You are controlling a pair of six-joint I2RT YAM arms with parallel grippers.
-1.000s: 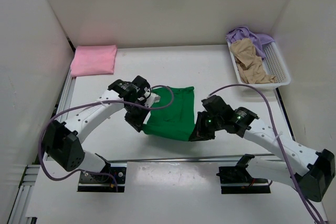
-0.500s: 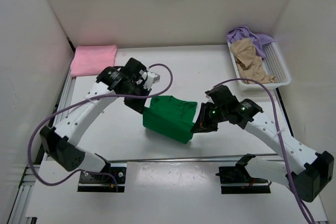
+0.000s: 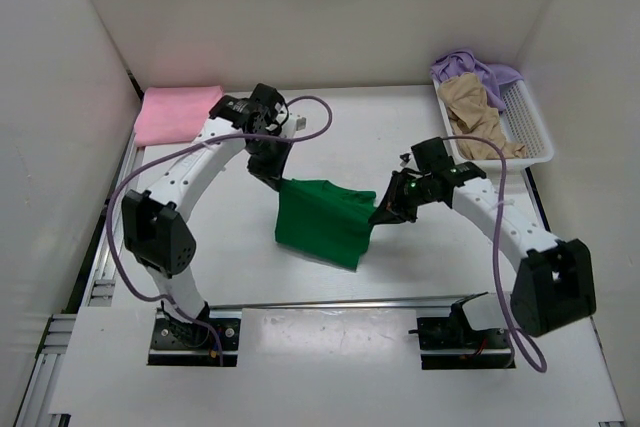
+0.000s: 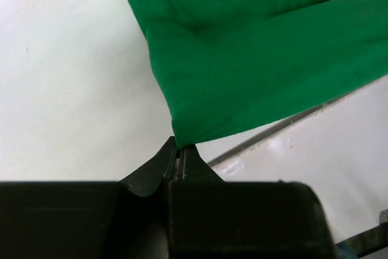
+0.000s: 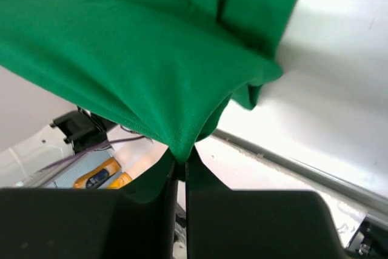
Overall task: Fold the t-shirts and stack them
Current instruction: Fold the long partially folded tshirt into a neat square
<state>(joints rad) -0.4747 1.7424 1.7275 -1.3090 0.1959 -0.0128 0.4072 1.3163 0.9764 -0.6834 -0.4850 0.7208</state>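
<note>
My left gripper moves down and slightly outward onto that layer's far edge [image 3: 306, 183] next and releases, since the t-shirt's lower layer still shows beyond the lifted edge.
A dark green t-shirt [image 3: 322, 222] hangs lifted above the middle of the table, stretched between both grippers. My left gripper [image 3: 279, 182] is shut on its upper left corner [image 4: 180, 142]. On the other side, my right gripper [image 3: 378, 215] is shut on the upper right corner [image 5: 182, 154]. Cloth droops below both grips toward the near edge. A folded pink t-shirt [image 3: 178, 113] lies at the far left corner. The tan t-shirt [image 3: 478, 119] and the lavender t-shirt [image 3: 474, 71] lie crumpled in the basket.
A white mesh basket [image 3: 530, 125] stands at the far right against the wall. White walls enclose the table on the left, back and right. A metal rail [image 3: 400, 299] runs along the near edge.
My left gripper rose, and both grippers moved toward the back with the green shirt. It still hangs lifted between them.
</note>
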